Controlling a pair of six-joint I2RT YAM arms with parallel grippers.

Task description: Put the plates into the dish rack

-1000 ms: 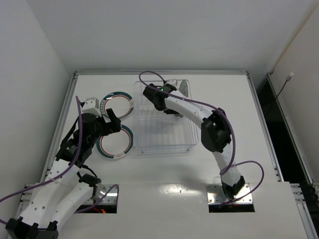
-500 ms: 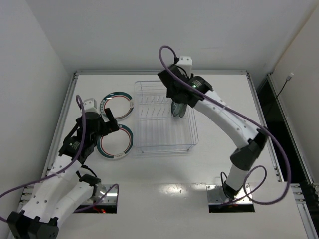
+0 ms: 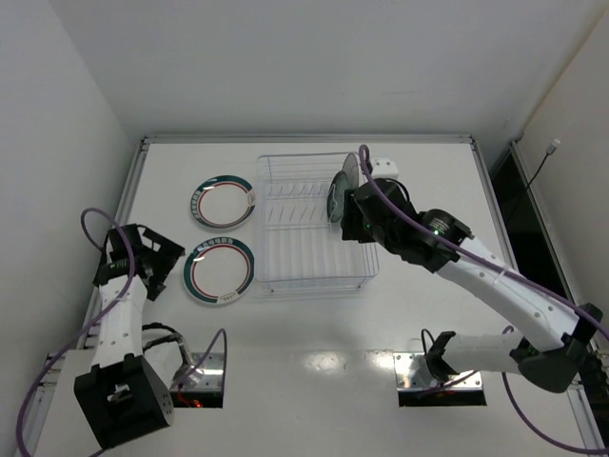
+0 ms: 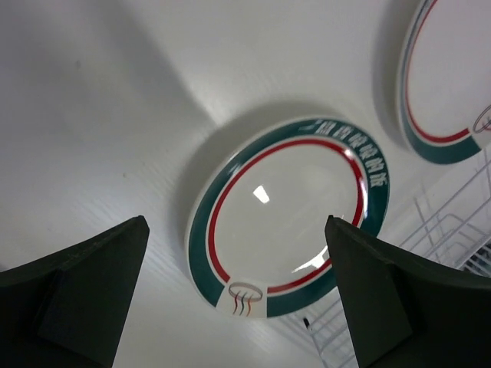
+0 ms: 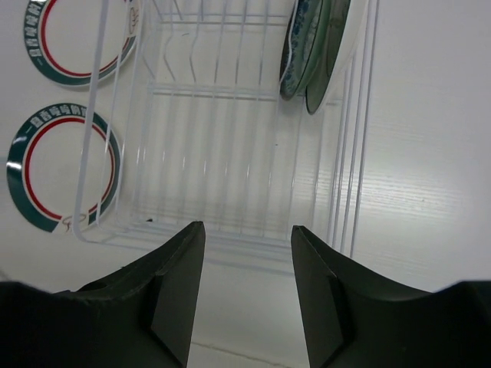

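My left gripper draws back next and tilts as it lowers to the near plate's lower rim [image 3: 214, 300] [image 4: 214, 282].
Two white plates with a green rim and red ring lie flat on the table left of the dish rack [image 3: 314, 276]: a far one [image 3: 223, 202] and a near one [image 3: 220, 270]. A teal patterned plate [image 3: 335, 200] stands on edge in the rack's far right corner, with a paler plate [image 3: 351, 169] behind it; both show in the right wrist view [image 5: 295, 46]. My right gripper [image 3: 354, 221] [image 5: 247, 230] is open and empty above the rack's right side. My left gripper [image 3: 159, 257] [image 4: 236, 222] is open and empty, left of the near plate [image 4: 288, 207].
The table's raised left edge [image 3: 124, 219] runs close to my left arm. The rack's wire side [image 4: 453, 230] stands just right of the near plate. Both flat plates also show in the right wrist view, the far one [image 5: 77, 38] and the near one [image 5: 65, 165].
My right gripper let go of the teal plate, which now stands in the rack, and drew back toward the near right. My left arm swung left, away from the flat plates.
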